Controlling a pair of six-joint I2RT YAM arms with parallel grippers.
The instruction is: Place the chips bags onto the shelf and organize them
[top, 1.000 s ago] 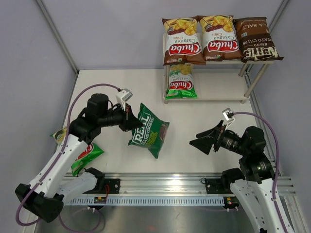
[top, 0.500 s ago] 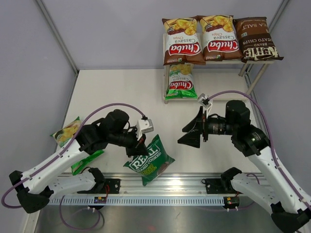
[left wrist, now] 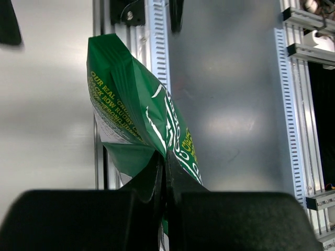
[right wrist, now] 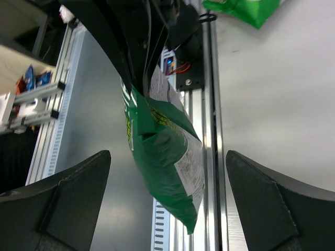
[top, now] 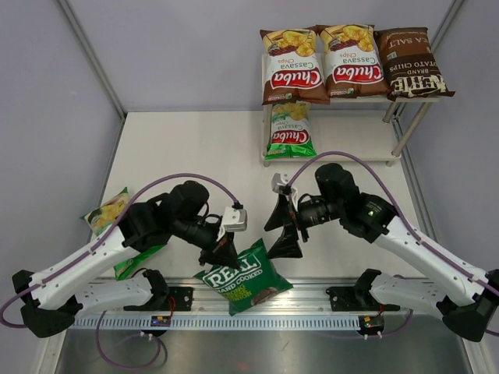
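Observation:
My right gripper will go to the left in the top view next, onto the REAL chips bag's loose side edge (top: 264, 252) (right wrist: 165, 162), as its open fingers already are on either side of that edge.
My left gripper (top: 227, 254) (left wrist: 165, 168) is shut on the top edge of the dark-green REAL chips bag (top: 244, 279) (left wrist: 140, 99), which hangs over the near rail. My right gripper (top: 282, 229) (right wrist: 167, 155) is open and faces that bag (right wrist: 163, 157) from the right, one finger on each side, not touching. On the shelf (top: 355, 142), the top board holds two brown Chuba bags (top: 294, 68) (top: 352, 62) and a dark-brown Kettle bag (top: 412, 65). A light-green Chuba bag (top: 291, 132) lies on the lower board. Another light-green bag (top: 107, 210) lies on the table, partly under my left arm.
An aluminium rail (top: 312, 305) with both arm bases runs along the table's near edge. Grey walls and slanted frame posts (top: 90, 56) close in the table. The lower shelf board is bare to the right of its one bag.
My left gripper has carried the REAL bag from mid-table down to the near rail. My right arm has swung left from the right side toward the bag, its jaws staying open.

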